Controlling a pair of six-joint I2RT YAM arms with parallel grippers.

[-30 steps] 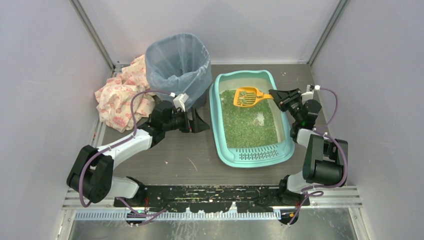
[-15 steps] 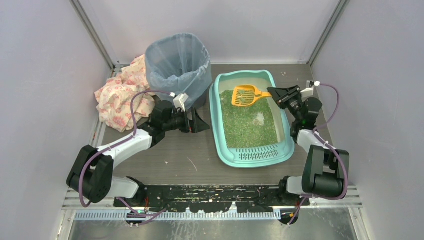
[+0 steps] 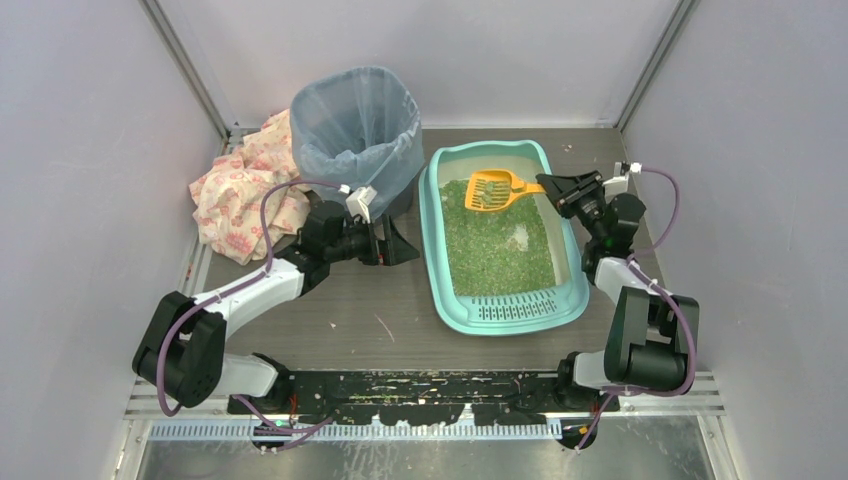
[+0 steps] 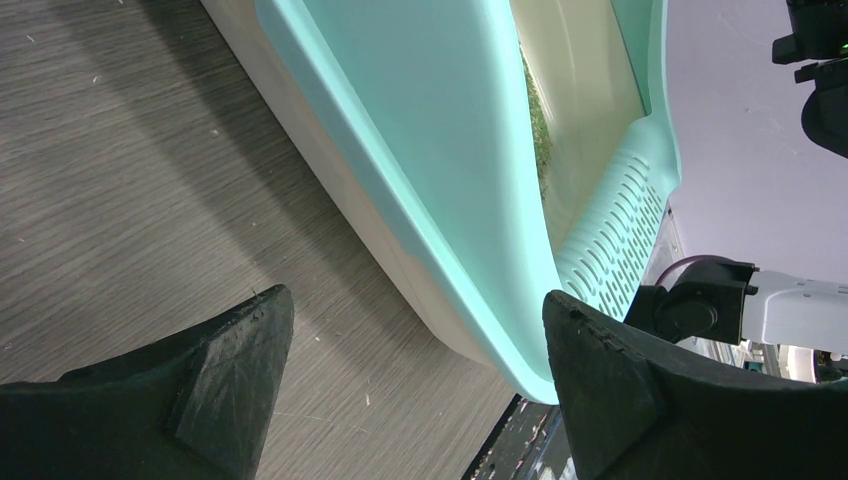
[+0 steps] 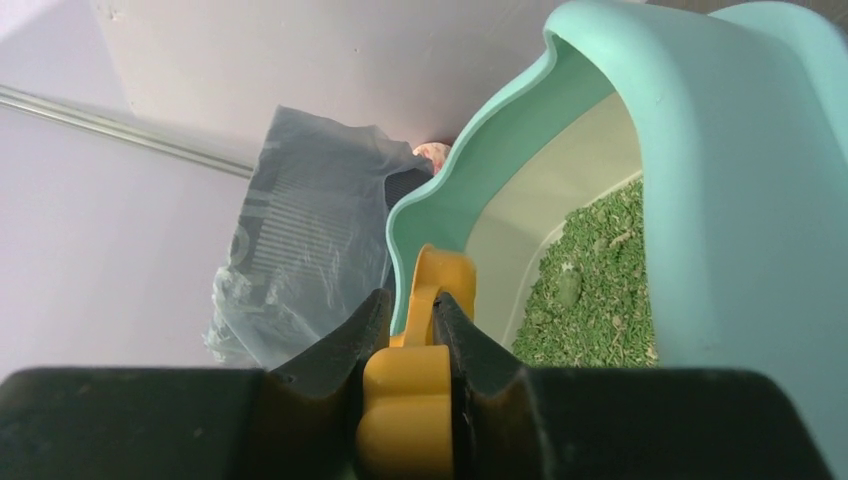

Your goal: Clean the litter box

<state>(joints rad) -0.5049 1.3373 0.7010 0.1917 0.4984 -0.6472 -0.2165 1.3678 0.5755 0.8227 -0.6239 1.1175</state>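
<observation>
My right gripper swings over the bin next and tips the scoop, as green lumps lie on its slotted head. It then returns and lowers to release atop the litter point(image 3: 500, 222) point(image 5: 590, 332).
The teal litter box point(image 3: 437, 268) sits right of centre, its slotted grate step at the near end, green litter point(image 3: 495, 240) inside. It also shows in the left wrist view point(image 4: 420, 170) and in the right wrist view point(image 5: 720, 150). My right gripper point(image 3: 550, 186) is shut on the handle of the orange scoop point(image 3: 492, 190), whose slotted head is held over the far part of the litter. The handle point(image 5: 410, 390) shows clamped between the fingers. My left gripper point(image 3: 405, 243) is open and empty, just left of the box's left wall.
A blue-grey bag-lined round bin point(image 3: 355, 130) stands at the back, left of the litter box. A floral cloth point(image 3: 240, 190) lies crumpled to its left. Grey walls enclose the table on three sides. Litter crumbs lie on the black rail point(image 3: 420, 385) at the near edge.
My right gripper has shifted slightly toward the back and left, taking the scoop with it over the far end of the litter. The left arm has not moved.
</observation>
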